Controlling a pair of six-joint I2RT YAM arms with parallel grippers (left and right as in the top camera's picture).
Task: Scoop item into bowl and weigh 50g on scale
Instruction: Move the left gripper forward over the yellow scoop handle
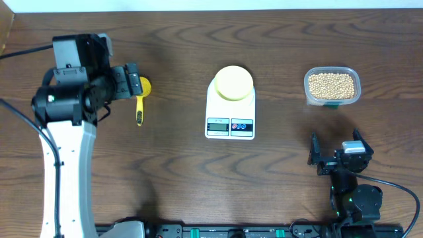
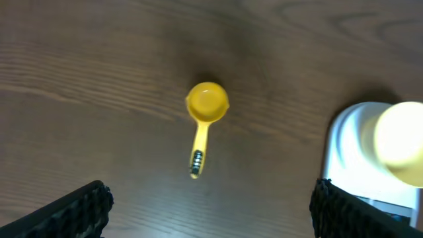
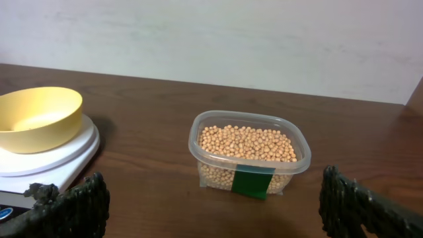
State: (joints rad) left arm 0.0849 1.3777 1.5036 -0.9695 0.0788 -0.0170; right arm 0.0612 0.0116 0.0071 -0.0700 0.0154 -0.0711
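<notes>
The scoop is below on the tabletop, so I will lower my open left gripper onto the scoop's cup rim farthest from the scale [image 2: 189,104] and then close it.
The pale yellow bowl [image 1: 233,82] stands empty on the white scale [image 1: 230,116] at the table's middle; both also show in the right wrist view, bowl [image 3: 36,118] and scale [image 3: 59,158]. Tan beans [image 1: 331,84] fill a clear tub [image 1: 332,100] at the back right, beans [image 3: 248,143]. A yellow scoop [image 1: 140,99] lies on the table at the left, directly below my left gripper [image 2: 211,211], which is open and empty above it; scoop [image 2: 205,112]. My right gripper [image 3: 215,205] is open and empty, low near the front right, facing the tub.
The table is dark wood. A pale wall rises behind the far edge in the right wrist view. The left arm's white link [image 1: 66,172] runs along the left side. The right arm's base [image 1: 350,192] sits at the front right.
</notes>
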